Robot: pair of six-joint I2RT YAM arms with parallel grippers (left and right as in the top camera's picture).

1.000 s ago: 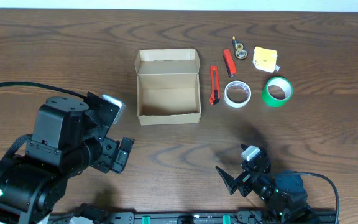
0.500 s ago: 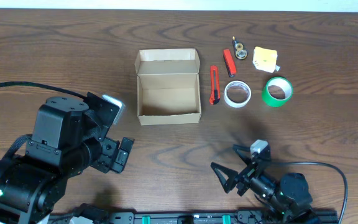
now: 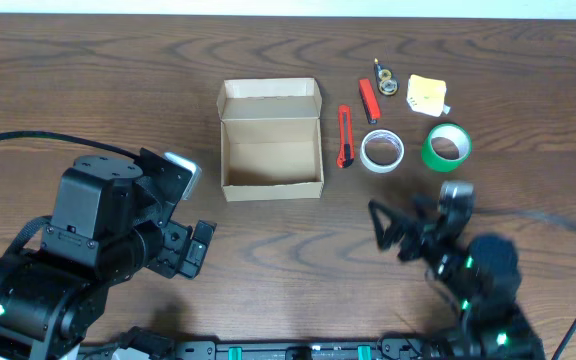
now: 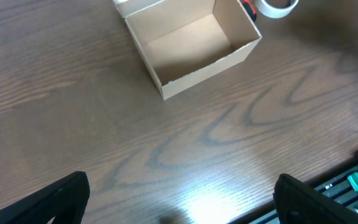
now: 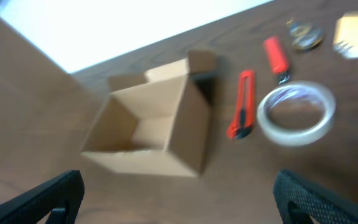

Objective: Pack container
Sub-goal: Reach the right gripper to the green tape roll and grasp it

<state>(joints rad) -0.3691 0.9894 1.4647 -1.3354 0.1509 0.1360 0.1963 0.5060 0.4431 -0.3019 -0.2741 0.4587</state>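
Note:
I should move my right gripper outward and down onto the green tape roll's rim away from the box next, because that rim is outward of my right gripper and below it.
The container [image 3: 273, 187] is a tan cardboard box, open and empty, with its lid flap standing at the back. It also shows in the left wrist view [image 4: 210, 68] and, blurred, in the right wrist view [image 5: 188, 140]. To its right lie an orange utility knife [image 3: 345, 136], a red tool [image 3: 369, 101], a clear tape roll [image 3: 381, 151], a green tape roll [image 3: 446, 147] and a yellow note pad [image 3: 427, 94]. My left gripper [image 3: 198, 247] is open and empty, at the front left of the box. My right gripper [image 3: 393, 230] is open and empty, in front of the tape rolls.
A small brass-coloured item [image 3: 385, 82] lies at the back next to the red tool. The knife [image 5: 243, 102] and clear tape [image 5: 297, 112] show ahead of the right gripper [image 5: 179, 199]. The table's front edge with a rail [image 4: 353, 180] is close to the left gripper [image 4: 179, 205].
My right arm has risen from the table's front edge and moved back and to the right, toward the tape rolls. The left arm and all objects have not moved.

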